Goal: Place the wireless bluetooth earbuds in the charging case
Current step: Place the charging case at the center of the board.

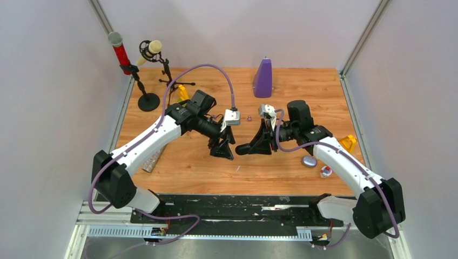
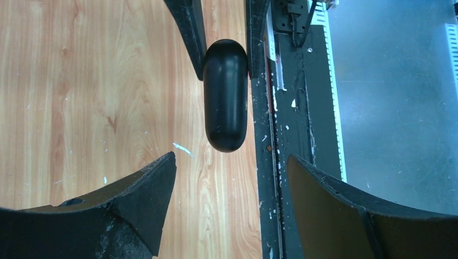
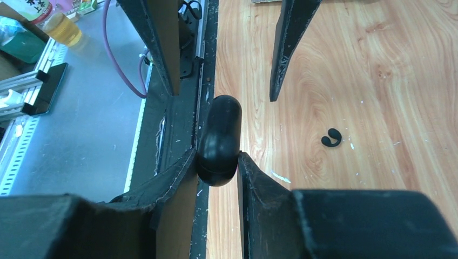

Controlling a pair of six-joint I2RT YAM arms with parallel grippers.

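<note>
I need to tip my right gripper down, lower the charging case (image 1: pixel 242 149) and release it on the bare wood below, clear of the black earbud.
My right gripper (image 1: pixel 251 147) is shut on one end of a closed black oval charging case (image 1: pixel 242 149), held lengthwise high above the wood. The right wrist view shows the case (image 3: pixel 219 139) pinched between my right gripper's (image 3: pixel 217 156) fingertips. My left gripper (image 1: pixel 223 150) is open and empty, facing the free end of the case (image 2: pixel 226 94); its jaws (image 2: pixel 231 161) stand wide apart and a little short of the case. A black earbud (image 3: pixel 331 138) lies on the wood below the case. A tiny pale purple bud (image 1: pixel 249 117) lies on the table behind the grippers.
A pale purple oval case (image 1: pixel 309 161) and a small red-and-white object (image 1: pixel 325 171) lie near my right forearm. A purple wedge-shaped object (image 1: pixel 263 79) stands at the back. Two microphone stands (image 1: pixel 147 100) are at the back left. A yellow item (image 1: pixel 348 142) sits at the right edge.
</note>
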